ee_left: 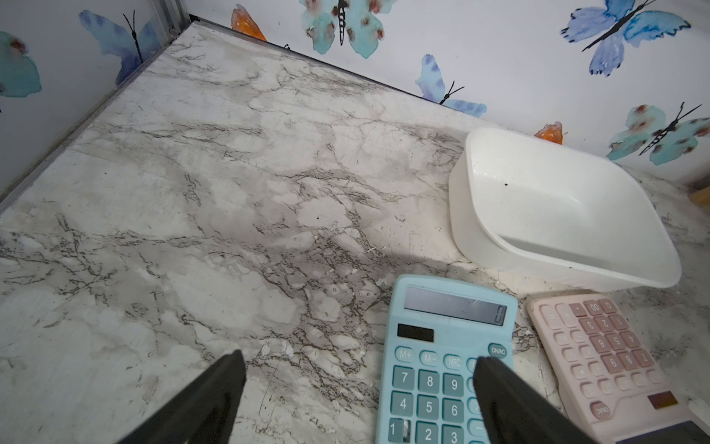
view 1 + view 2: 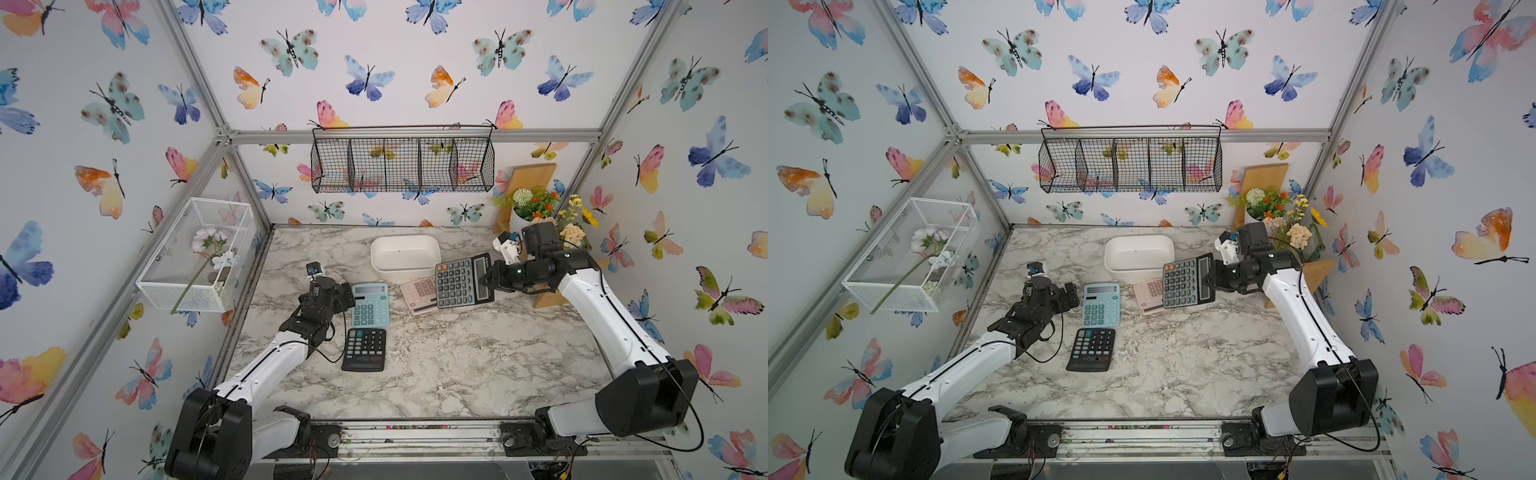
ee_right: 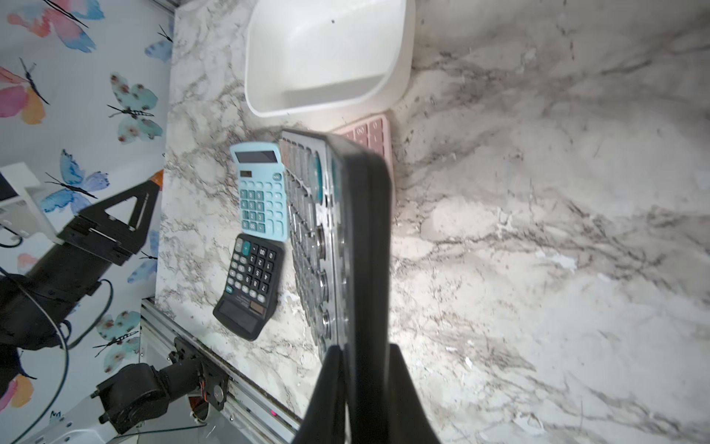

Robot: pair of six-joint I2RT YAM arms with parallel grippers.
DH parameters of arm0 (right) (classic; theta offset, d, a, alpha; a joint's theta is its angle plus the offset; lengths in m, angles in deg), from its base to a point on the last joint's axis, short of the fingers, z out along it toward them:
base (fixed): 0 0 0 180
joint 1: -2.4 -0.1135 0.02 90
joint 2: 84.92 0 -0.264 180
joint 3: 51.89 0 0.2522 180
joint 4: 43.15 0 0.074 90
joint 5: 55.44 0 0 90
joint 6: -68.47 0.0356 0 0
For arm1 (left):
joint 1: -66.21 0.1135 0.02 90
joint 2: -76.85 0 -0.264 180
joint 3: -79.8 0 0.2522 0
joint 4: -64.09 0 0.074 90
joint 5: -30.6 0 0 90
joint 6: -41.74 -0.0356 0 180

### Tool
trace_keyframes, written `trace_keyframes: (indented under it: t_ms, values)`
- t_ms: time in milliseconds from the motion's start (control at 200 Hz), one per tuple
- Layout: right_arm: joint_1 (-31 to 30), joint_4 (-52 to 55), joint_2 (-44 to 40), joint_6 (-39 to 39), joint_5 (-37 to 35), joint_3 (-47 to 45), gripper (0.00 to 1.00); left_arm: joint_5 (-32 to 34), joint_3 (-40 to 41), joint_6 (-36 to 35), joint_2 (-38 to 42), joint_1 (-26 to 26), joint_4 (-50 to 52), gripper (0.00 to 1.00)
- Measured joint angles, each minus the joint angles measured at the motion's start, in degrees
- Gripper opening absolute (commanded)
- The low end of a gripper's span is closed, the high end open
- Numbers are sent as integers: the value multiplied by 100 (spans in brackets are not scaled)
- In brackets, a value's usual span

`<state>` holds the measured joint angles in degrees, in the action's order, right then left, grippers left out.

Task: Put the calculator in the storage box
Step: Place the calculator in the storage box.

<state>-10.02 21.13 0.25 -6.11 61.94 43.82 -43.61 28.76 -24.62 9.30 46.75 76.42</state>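
The storage box's bottom is empty, so my right gripper next needs to move the large calculator outward, then down into the white box, and release its display end.
The white storage box (image 2: 405, 266) (image 2: 1138, 268) (image 1: 461, 200) (image 3: 399, 73) stands empty at the back middle of the marble table. My right gripper (image 2: 484, 279) (image 2: 1212, 277) (image 3: 363, 350) is shut on the display end of a large grey-and-black calculator (image 2: 461, 280) (image 2: 1183, 282) (image 3: 345, 215). That calculator is held tilted just in front of the box's right corner and overlaps a pink calculator (image 2: 415, 296) (image 1: 607, 353) (image 3: 369, 132). My left gripper (image 2: 345, 293) (image 2: 1071, 293) (image 1: 359, 357) is open and holds nothing, at the left edge of a light blue calculator (image 2: 370, 305) (image 1: 442, 365) (image 3: 263, 188).
A black calculator (image 2: 364, 349) (image 3: 249, 284) lies in front of the blue one. A black wire basket (image 2: 403, 164) hangs on the back wall and a white mesh box (image 2: 195, 253) on the left wall. Potted flowers (image 2: 540, 208) and a wooden stand (image 2: 548, 297) fill the back right corner.
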Motion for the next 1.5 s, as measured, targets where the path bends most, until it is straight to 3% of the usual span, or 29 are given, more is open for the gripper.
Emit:
trace_keyframes:
  t_ms: [586, 1377, 1497]
  values:
    - [-188, -1029, 3880, 407, 632, 3429, 1, 2, 0, 0, 111, 2, 48, 99]
    - [-492, -46, 5998, 492, 673, 5558, 1, 2, 0, 0, 111, 2, 48, 99]
    - [-490, 96, 6092, 505, 658, 5574, 16, 2, 0, 0, 111, 2, 48, 99]
